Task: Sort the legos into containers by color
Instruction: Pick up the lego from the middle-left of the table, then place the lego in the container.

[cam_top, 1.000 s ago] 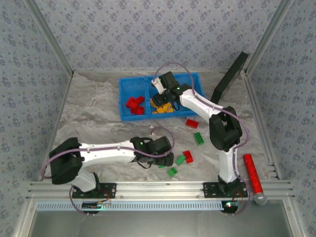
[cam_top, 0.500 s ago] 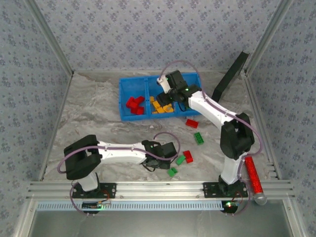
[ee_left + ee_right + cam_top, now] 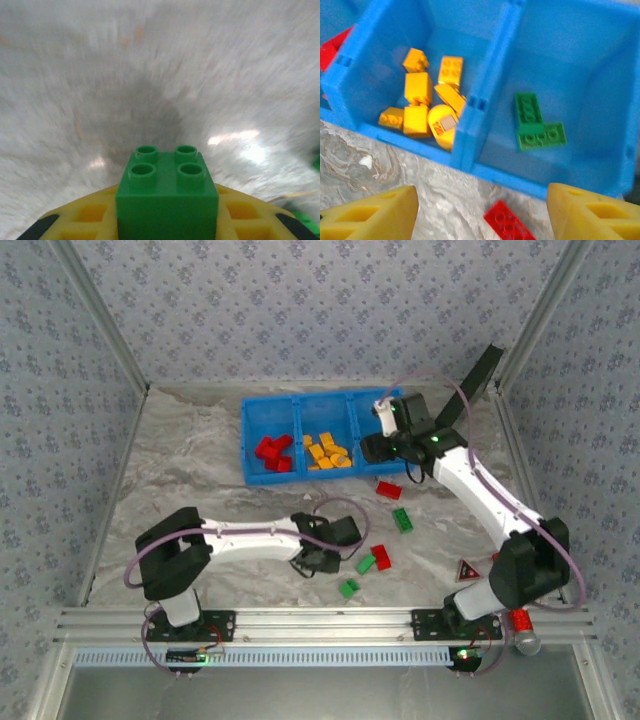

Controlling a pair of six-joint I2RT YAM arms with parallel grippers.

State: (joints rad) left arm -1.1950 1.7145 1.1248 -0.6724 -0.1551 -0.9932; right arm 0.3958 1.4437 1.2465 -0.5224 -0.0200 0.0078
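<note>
The container part with green legos is outward of my left gripper. I will next lift my left gripper outward over that container part, then lower my gripper to let go of the green lego.
My left gripper [image 3: 320,556] is low over the table near the front and shut on a green four-stud lego [image 3: 167,192], which sits between its yellow fingers [image 3: 240,217]. The blue three-part container [image 3: 246,440] stands at the back. Its left part holds red legos [image 3: 272,453], the middle orange-yellow ones [image 3: 427,97], the right green ones [image 3: 536,125]. My right gripper [image 3: 480,212] hangs open above the container's front wall, over a red lego [image 3: 510,227] on the table. More loose legos lie at centre right: green [image 3: 402,520], red [image 3: 381,557], green [image 3: 348,588].
A black slab [image 3: 470,390] leans against the back right corner. A red glittery cylinder [image 3: 520,625] lies at the near right, partly behind the right arm's base. A small triangular sign [image 3: 467,571] lies near it. Patterned walls close three sides.
The left gripper has closed on the green lego. The right arm has swung right, from over the middle compartment to the front of the right one, jaws a little wider.
</note>
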